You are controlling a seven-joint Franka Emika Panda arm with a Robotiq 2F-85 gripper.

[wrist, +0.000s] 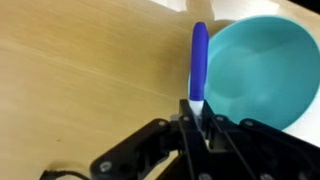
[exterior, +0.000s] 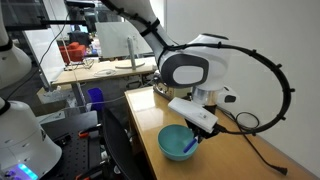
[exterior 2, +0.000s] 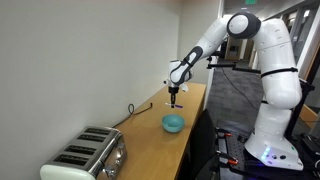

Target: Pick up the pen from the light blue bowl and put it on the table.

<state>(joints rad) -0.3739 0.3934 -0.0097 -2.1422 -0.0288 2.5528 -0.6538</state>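
My gripper moves outward past the bowl's rim toward the black cable next, then down to the table [exterior: 220, 153] [wrist: 127, 88], since the pen hangs over the light blue bowl.
My gripper [wrist: 197, 110] is shut on the whitish end of the blue pen [wrist: 198, 60], which sticks out from the jaws. In the wrist view the pen lies over the left rim of the light blue bowl [wrist: 265, 70], with light-wood table [wrist: 80, 70] to its left. In both exterior views the gripper [exterior 2: 174, 99] hangs above the bowl [exterior 2: 173, 123], lifted clear of it. In an exterior view the gripper [exterior: 203, 128] is just above the bowl [exterior: 178, 141] with the pen [exterior: 194, 143] hanging down over it.
A silver toaster [exterior 2: 85, 156] stands at the near end of the table [exterior 2: 140, 140]. A black cable [exterior 2: 135, 106] lies by the wall behind the bowl. The cable [exterior: 255, 150] trails over the tabletop. A cluttered workbench [exterior: 100, 65] stands farther back.
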